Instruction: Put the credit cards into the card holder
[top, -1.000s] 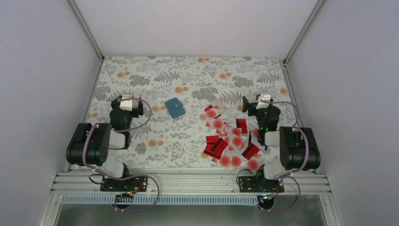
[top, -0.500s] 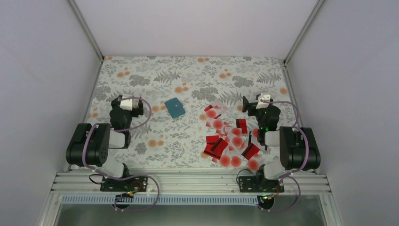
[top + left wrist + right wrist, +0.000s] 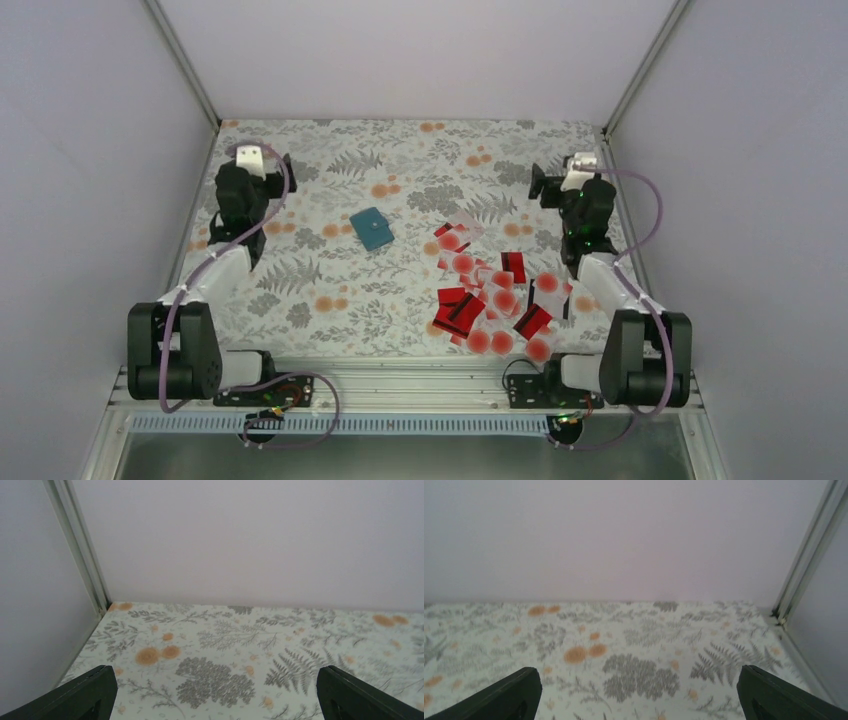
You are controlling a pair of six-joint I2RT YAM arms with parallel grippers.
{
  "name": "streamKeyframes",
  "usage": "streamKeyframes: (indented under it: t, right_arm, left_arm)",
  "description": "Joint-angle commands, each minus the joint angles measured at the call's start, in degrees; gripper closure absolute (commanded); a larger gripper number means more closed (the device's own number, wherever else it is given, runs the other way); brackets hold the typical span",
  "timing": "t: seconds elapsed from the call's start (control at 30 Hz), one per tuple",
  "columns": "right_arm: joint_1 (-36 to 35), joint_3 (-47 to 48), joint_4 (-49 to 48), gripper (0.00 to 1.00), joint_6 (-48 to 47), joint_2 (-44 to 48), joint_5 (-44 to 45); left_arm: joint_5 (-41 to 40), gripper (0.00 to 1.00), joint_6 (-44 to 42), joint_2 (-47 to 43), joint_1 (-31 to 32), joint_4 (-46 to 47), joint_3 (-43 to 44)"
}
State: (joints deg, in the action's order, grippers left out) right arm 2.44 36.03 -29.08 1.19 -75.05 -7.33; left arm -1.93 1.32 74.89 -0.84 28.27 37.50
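I should move my left gripper down, turning it toward the right in the top view, onto the card holder's edge opposite the clasp [image 3: 360,233], because that edge faces my left gripper.
The card holder [image 3: 372,228], a small teal square, lies shut and flat left of the table's middle. The credit cards [image 3: 490,295], red ones with a black stripe and pale ones with a red dot, lie scattered in a loose heap at the near right. My left gripper [image 3: 262,160] hangs open near the far left edge, well away from the holder. My right gripper [image 3: 560,172] hangs open near the far right edge, beyond the heap. The left wrist view shows open fingers [image 3: 95,690] over bare cloth; the right wrist view shows the same [image 3: 519,692]. Neither wrist view shows cards or holder.
A floral tablecloth [image 3: 400,160] covers the table. White walls close in the far side and both flanks, with metal posts at the far corners [image 3: 80,545] [image 3: 806,555]. An aluminium rail [image 3: 400,385] runs along the near edge by the arm bases.
Both arms have raised their grippers, with only a small level shift. Cards and holder have not moved.
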Motion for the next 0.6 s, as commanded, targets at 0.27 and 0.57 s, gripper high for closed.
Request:
streamKeyframes:
  t: [0.27,0.57]
  right_arm:
    - [0.12,28.56,39.95,0.01,13.68,-1.19,5.59]
    - [0.99,36.29,54.50,0.01,13.39,-10.21,-5.34]
  left_arm:
    - [3.04,0.00,18.39,3.58,-1.91,-45.56,23.83]
    - [30.36,0.05,20.25,8.36,-3.20,-44.10,19.46]
